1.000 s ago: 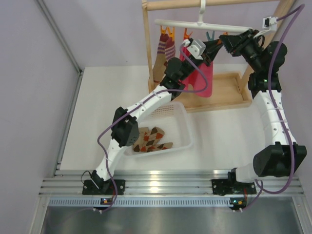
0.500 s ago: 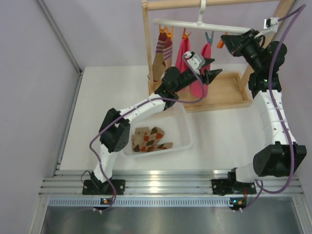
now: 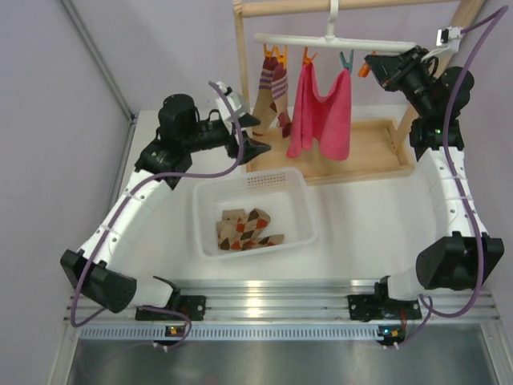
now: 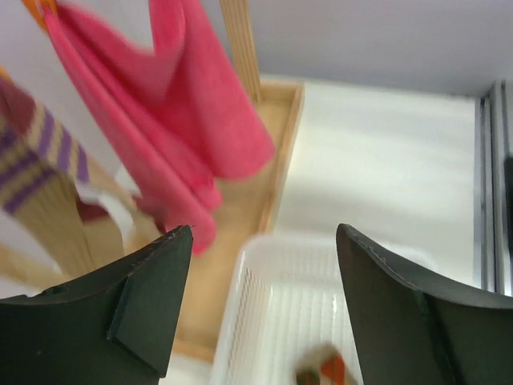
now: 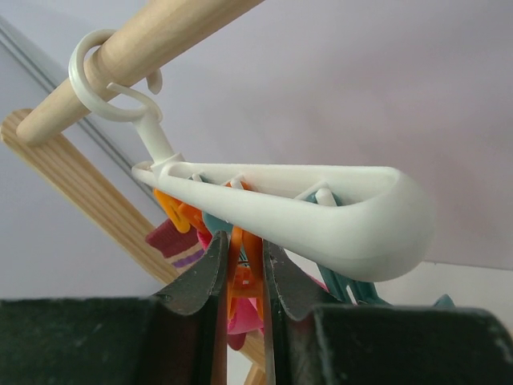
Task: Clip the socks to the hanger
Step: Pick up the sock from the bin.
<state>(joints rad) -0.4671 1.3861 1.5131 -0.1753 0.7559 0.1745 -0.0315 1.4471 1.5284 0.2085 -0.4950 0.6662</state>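
Observation:
I need to bring my left gripper down and back to the argyle socks' tan far end (image 3: 233,214) next, because that end lies below that gripper, toward my base in the basket (image 3: 306,200).
The argyle socks (image 3: 248,228) lie in a white basket (image 3: 306,200) at the table's middle; in the left wrist view they are a blur (image 4: 322,372) at the bottom edge. The white hanger (image 3: 337,42) hangs by its hook from the wooden rod. My right gripper (image 3: 370,66) is at the hanger's right end, shut on an orange clip (image 5: 243,241) just under the white bar (image 5: 321,210). My left gripper (image 3: 256,135) hovers open and holds nothing, left of the rack and above the basket's far left corner (image 4: 240,321).
A pink cloth (image 3: 321,112) hangs from two clips, and two maroon-and-tan striped socks hang to its left. The wooden rack's base tray (image 3: 377,152) stands behind the basket. A grey wall runs along the table's left side.
My left gripper has let go of the orange clip, opened and swung left, away from the rack. The cloth now hangs free from the hanger. My right gripper has closed on the orange clip.

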